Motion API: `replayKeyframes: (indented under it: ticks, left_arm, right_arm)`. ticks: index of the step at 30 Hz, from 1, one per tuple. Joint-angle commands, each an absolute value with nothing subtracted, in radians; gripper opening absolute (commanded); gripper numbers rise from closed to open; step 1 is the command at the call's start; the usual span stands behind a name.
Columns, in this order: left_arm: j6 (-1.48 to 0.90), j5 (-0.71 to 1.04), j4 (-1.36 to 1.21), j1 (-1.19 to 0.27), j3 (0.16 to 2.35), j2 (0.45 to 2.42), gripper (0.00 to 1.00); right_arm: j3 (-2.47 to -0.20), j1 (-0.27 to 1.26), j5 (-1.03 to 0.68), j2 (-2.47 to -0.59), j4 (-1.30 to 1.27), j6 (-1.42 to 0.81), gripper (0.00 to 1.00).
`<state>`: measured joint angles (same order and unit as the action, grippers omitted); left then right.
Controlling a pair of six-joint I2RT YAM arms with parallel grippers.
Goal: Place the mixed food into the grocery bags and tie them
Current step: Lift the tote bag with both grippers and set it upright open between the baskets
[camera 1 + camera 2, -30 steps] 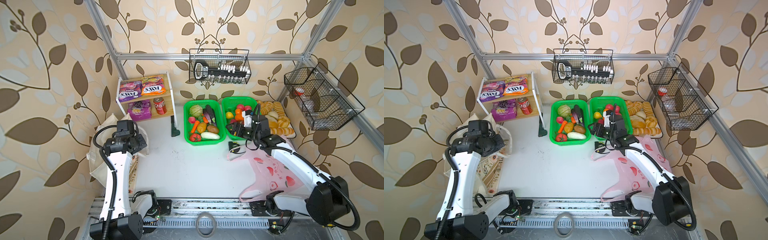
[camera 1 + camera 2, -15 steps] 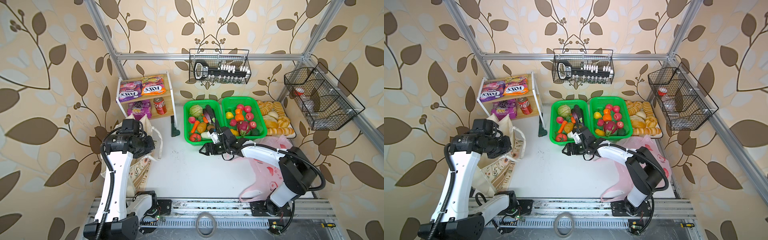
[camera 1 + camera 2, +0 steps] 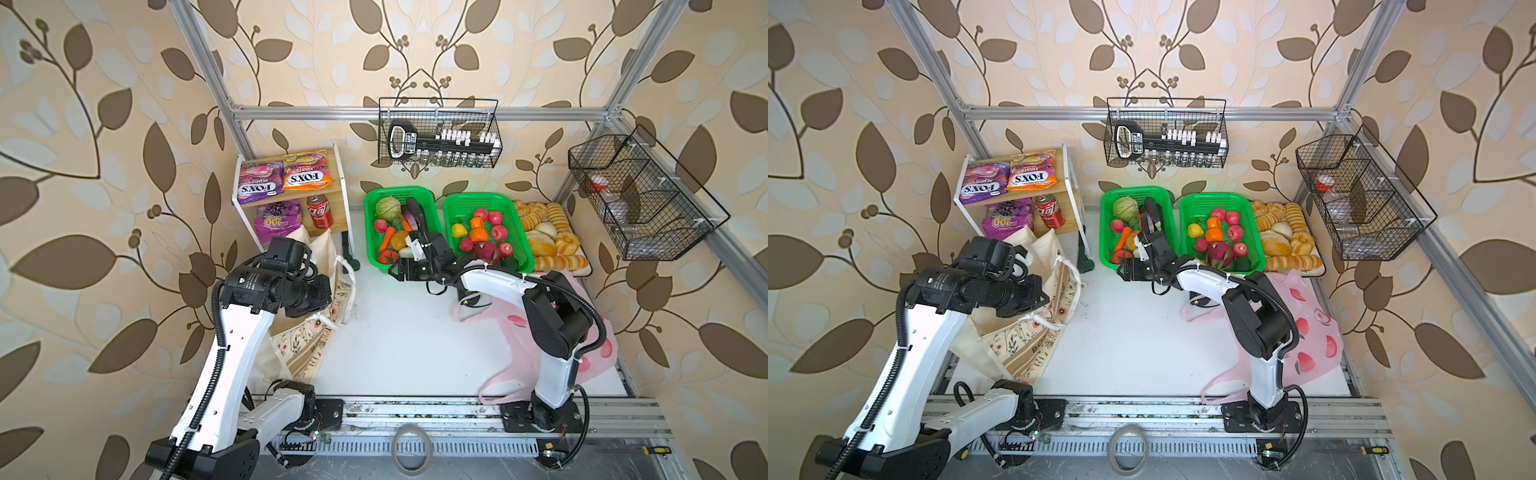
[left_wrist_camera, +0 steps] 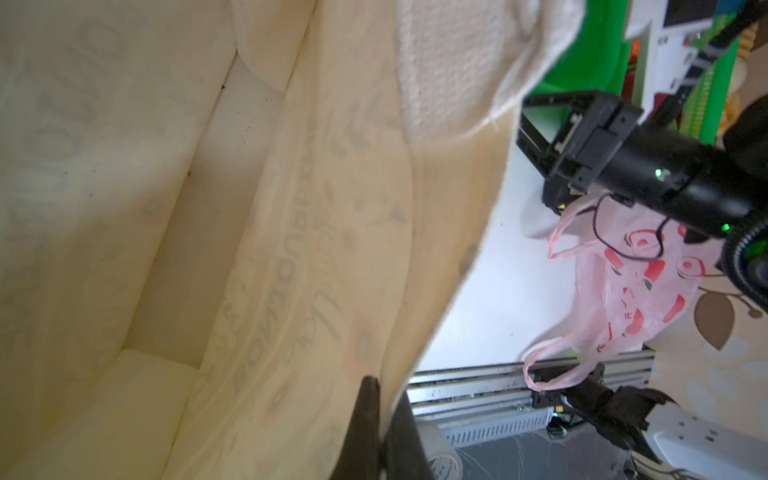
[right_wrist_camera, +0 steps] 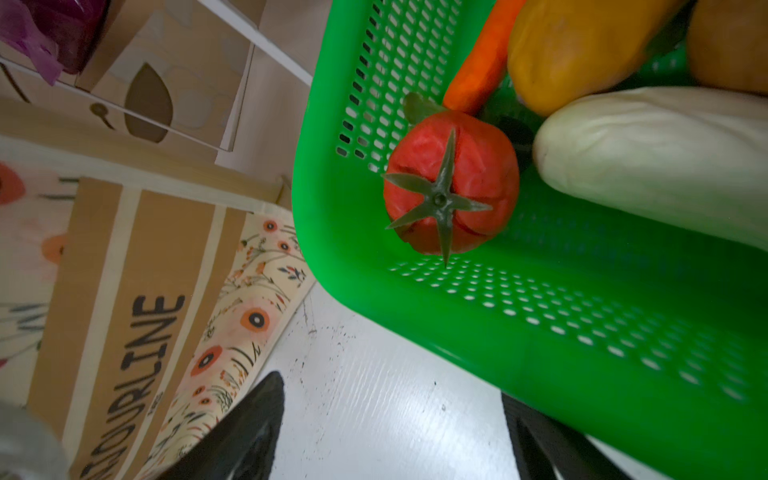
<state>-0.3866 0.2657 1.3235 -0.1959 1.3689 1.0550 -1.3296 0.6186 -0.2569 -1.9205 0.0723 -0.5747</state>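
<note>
My left gripper next draws the tote's rim toward the pink bag and releases it over the bare white table, as that separates gripper and bag.
My left gripper (image 4: 386,392) is shut on the rim of the cream canvas tote (image 3: 309,336), holding its mouth open at the left; the tote's inside (image 4: 174,216) looks empty. My right gripper (image 5: 395,415) stands open and empty over the white table, just outside the front-left corner of the left green basket (image 5: 415,299), in both top views (image 3: 397,270) (image 3: 1126,268). The red tomato (image 5: 451,183) lies in that corner. The cabbage (image 3: 387,208) and a potato (image 3: 399,240) lie further back. The pink watermelon-print bag (image 3: 594,349) lies flat at the right. The soda can (image 3: 318,211), purple "100" packet (image 3: 277,220) and orange FOX'S packet (image 3: 306,176) sit on the shelf.
A second green basket (image 3: 521,237) holds fruit, with bread loaves (image 3: 548,243) to its right. A white-framed wooden shelf (image 3: 341,187) stands at the back left. Wire baskets hang on the back wall (image 3: 440,133) and right wall (image 3: 640,199). A carrot (image 5: 478,66) and a pale vegetable (image 5: 656,153) crowd the tomato.
My right arm has swung left from the fruit basket and pink bag to the front corner of the vegetable basket. My left arm has pulled the tote's rim rightward, spreading it.
</note>
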Motion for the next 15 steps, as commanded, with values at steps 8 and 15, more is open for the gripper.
replayKeyframes:
  ticks: [8, 15]
  left_arm:
    - [-0.533, 0.409, 1.153, -0.454, 1.479, 1.121, 0.00]
    - [-0.570, 0.354, 1.018, -0.593, 1.566, 1.267, 0.03]
  right_arm:
    - [-1.137, 0.540, -0.311, -1.593, 0.101, -0.653, 0.84]
    - [-0.961, 0.387, -0.354, -1.310, 0.173, -0.803, 0.85]
